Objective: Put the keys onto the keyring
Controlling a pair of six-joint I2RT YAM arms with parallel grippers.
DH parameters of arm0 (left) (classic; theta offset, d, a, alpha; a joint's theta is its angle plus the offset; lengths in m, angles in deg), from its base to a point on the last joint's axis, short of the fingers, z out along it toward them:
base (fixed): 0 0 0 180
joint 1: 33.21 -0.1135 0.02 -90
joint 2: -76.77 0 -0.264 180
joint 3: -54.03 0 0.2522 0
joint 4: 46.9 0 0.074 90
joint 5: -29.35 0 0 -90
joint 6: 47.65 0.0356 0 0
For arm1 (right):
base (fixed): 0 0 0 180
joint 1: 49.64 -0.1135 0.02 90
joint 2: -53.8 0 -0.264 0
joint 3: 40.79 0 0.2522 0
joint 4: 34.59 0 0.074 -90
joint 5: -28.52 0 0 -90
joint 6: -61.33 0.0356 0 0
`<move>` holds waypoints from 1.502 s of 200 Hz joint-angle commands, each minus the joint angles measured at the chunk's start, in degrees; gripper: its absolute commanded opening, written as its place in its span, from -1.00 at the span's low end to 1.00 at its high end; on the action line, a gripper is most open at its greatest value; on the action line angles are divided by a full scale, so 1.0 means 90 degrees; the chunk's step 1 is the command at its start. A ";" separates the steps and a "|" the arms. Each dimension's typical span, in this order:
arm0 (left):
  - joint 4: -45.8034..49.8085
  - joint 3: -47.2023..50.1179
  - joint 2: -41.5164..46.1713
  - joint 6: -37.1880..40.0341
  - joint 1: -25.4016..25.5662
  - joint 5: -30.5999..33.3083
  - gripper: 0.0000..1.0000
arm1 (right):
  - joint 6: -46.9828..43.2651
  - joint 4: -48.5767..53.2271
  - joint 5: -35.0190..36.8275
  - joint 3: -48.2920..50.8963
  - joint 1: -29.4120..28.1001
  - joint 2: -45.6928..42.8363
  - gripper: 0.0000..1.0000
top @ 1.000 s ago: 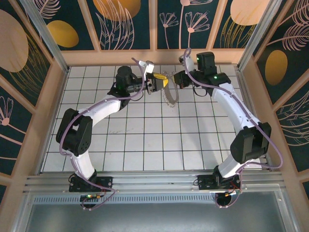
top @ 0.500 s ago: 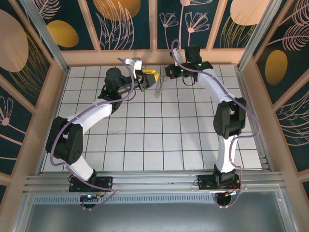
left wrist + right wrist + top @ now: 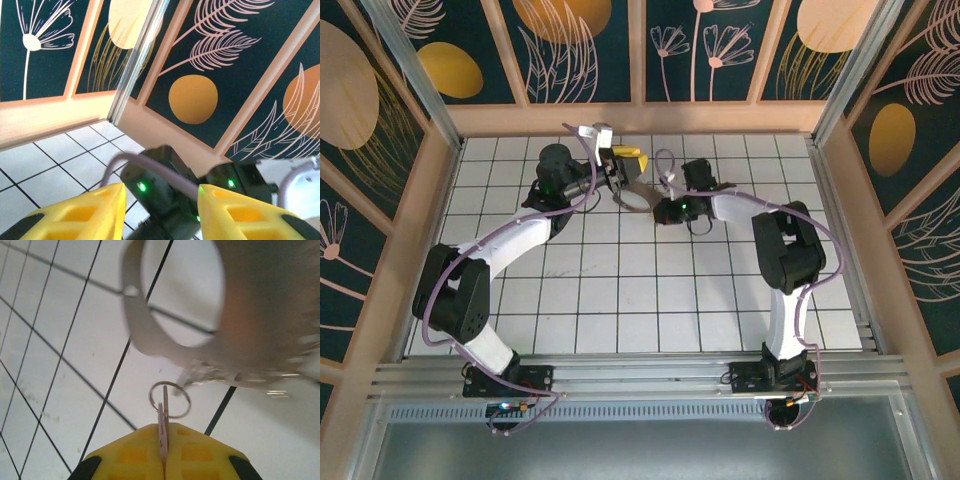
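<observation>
My right gripper pulls back next over the tiles on the keyring's near side, toward the base from the keyring, and lets go of the keys there.
In the right wrist view my right gripper [image 3: 164, 429] is shut on the keys [image 3: 162, 426]. They are two thin keys seen edge-on, one pink and one metal-coloured, with a small metal ring [image 3: 170, 400] sticking out past the fingertips. Just beyond it the keyring [image 3: 150, 342] shows as a wide, blurred pale hoop above the white tiles. From above, the keyring [image 3: 638, 197] sits between my left gripper [image 3: 623, 170] and my right gripper [image 3: 662, 211]. In the left wrist view the left gripper [image 3: 160, 192] has its yellow fingers [image 3: 107, 205] apart with nothing between them. Beyond the gap is the right arm's black body.
White tiled floor [image 3: 620, 290] inside wooden walls [image 3: 640, 118] with dark floral panels. Both arms reach to the far middle and stand close to each other there. A purple cable [image 3: 150, 170] loops over the right arm just in front of the left fingers.
The right arm has folded in and brought its gripper down and left, close to the floor. The left gripper drew back left and its fingers spread wider. The keyring moved left with them.
</observation>
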 commanded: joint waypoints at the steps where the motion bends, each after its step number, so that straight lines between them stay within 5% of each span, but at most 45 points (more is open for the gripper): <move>1: -0.0163 0.0106 0.0170 -0.0167 -0.0023 -0.0038 -0.16 | 0.0367 -0.0938 -0.0042 0.0473 -0.0225 -0.0596 -1.00; 70: -0.0179 0.0224 0.0160 -0.0265 -0.0023 -0.0109 -0.15 | 0.0917 -0.1621 -0.0104 0.1563 -0.0790 -0.0558 -1.00; 100: -0.0330 0.0330 0.0197 -0.0417 -0.0023 -0.0271 -0.10 | 0.1059 -0.1724 -0.0458 0.1924 -0.1114 -0.1156 -0.18; 118: -0.0449 0.0439 0.0289 -0.0546 -0.0028 -0.0346 0.10 | 0.1064 -0.1723 -0.0461 0.2244 -0.1162 -0.2019 0.53; 133: -0.0491 0.0561 0.0414 -0.0607 -0.0023 -0.0319 0.39 | 0.1141 -0.1681 -0.0408 0.2535 -0.0933 -0.2668 0.64; 141: -0.0526 0.0652 0.0491 -0.0630 -0.0023 -0.0264 0.64 | 0.1171 -0.1625 -0.0409 0.2640 -0.0776 -0.2957 0.65; 145: -0.0552 0.0702 0.0531 -0.0652 -0.0014 -0.0222 0.94 | 0.1176 -0.1585 -0.0364 0.2693 -0.0766 -0.3093 0.66; 165: -0.0491 0.0959 0.0798 -0.0581 -0.0013 0.0065 0.97 | 0.1174 -0.1440 0.0059 0.2916 -0.0240 -0.3746 0.70; 184: -0.0290 0.1342 0.1207 -0.0281 -0.0014 0.0612 0.97 | 0.1138 -0.1288 0.0808 0.3048 0.0209 -0.4328 0.75; 235: -0.0528 0.2957 0.2861 0.1334 -0.0023 0.3316 0.98 | 0.0920 -0.1309 0.4400 0.3137 0.1375 -0.5250 0.90; 262: -0.0255 0.3613 0.3667 0.2275 -0.0102 0.4692 0.97 | 0.0600 -0.2970 0.5345 0.4057 0.2034 -0.5270 0.96; 300: -0.0362 0.4536 0.4437 0.2808 -0.0741 0.5738 0.98 | 0.0057 -0.5066 0.5903 0.5251 0.2399 -0.4856 0.97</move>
